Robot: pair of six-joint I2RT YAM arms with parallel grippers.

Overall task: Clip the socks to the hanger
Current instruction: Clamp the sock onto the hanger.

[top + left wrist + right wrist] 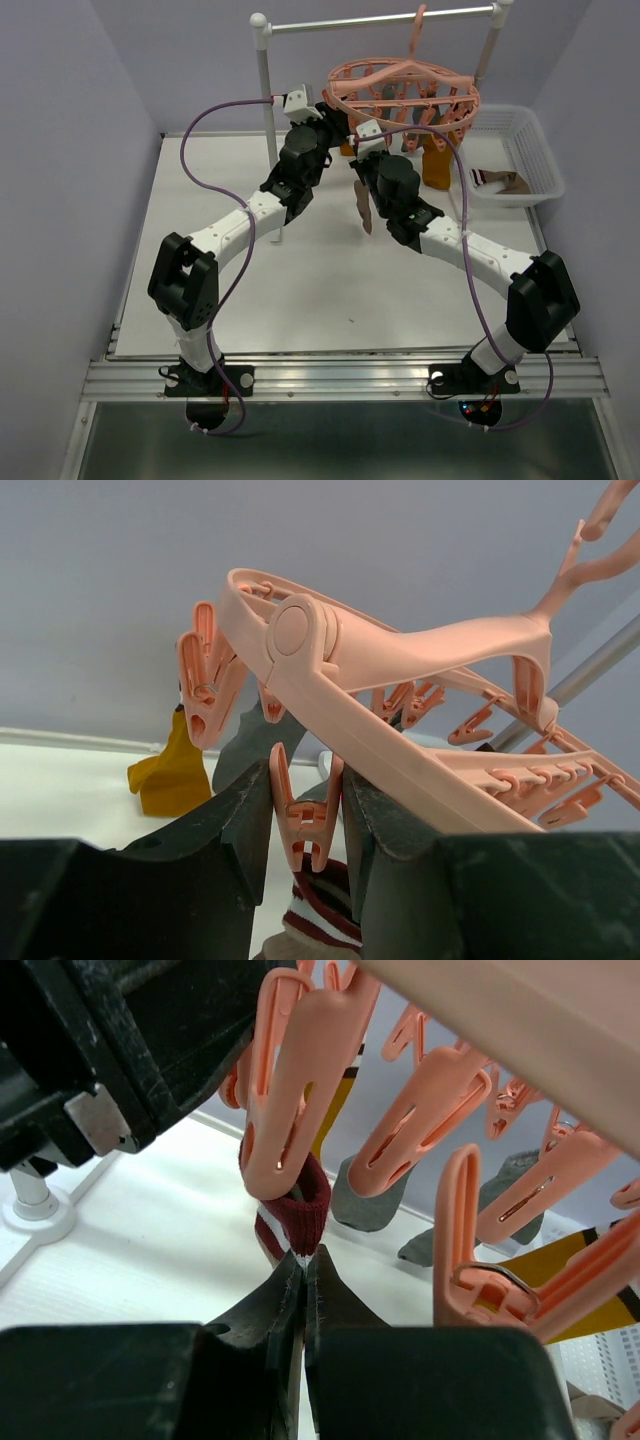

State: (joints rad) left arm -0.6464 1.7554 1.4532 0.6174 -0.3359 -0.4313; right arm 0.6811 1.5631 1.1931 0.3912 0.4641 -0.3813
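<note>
The squeezed clip's lower ends are above the right gripper, so next it will go up to feed the brown sock's striped cuff up between them and let the cuff go.
The salmon-pink hanger hangs from the rail, with its ring filling the left wrist view. My left gripper is shut on one dangling clip, squeezing the clip's upper arms between its fingers. My right gripper is shut on a brown sock with a dark red and white striped cuff. It holds the cuff up against that clip's lower tips. The sock's body dangles below the right gripper. Mustard and grey socks hang from other clips.
The white-posted metal rail stand carries the hanger at the back of the table. A white mesh basket at the back right holds one more sock. Both arms reach close together under the ring's left side.
</note>
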